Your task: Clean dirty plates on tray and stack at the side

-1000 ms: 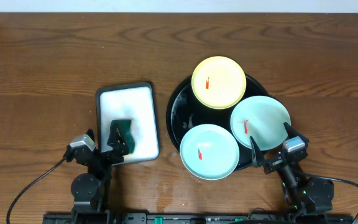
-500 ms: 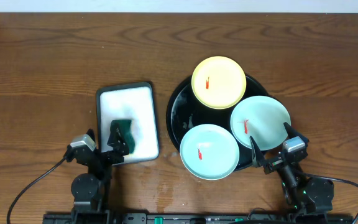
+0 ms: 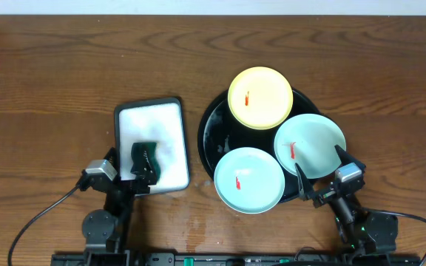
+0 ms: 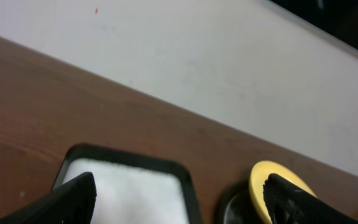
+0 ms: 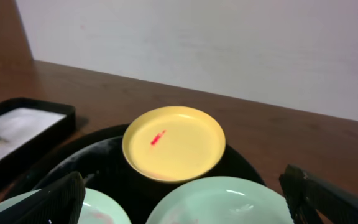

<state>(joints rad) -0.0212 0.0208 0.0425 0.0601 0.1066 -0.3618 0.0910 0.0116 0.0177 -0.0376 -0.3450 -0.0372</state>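
The dark green sponge (image 3: 144, 155) lies below my left gripper's fingers on the white tray. The fingers point outward, so I will next tilt that gripper downward and lower it onto the sponge.
The round black tray (image 3: 211, 139) holds three plates, each with a red smear: a pale yellow plate (image 3: 260, 97) at the back, a mint plate (image 3: 310, 145) at the right and a mint plate (image 3: 249, 179) at the front. My right gripper (image 3: 319, 159) stands open at the near edge of the right mint plate, holding nothing. In the right wrist view the yellow plate (image 5: 174, 143) lies ahead between the fingers (image 5: 64, 198). My left gripper (image 3: 129, 165) is open over the near end of the white tray, empty.
A white rectangular dark-rimmed tray (image 3: 151, 122) lies left of the black tray with a dark green sponge (image 3: 145, 158) at its near end. In the left wrist view this white tray (image 4: 129, 186) lies below. Bare wooden table (image 3: 65, 74) surrounds both trays.
My left gripper has edged slightly forward over the sponge end of the white tray. The right arm and the plates have not moved.
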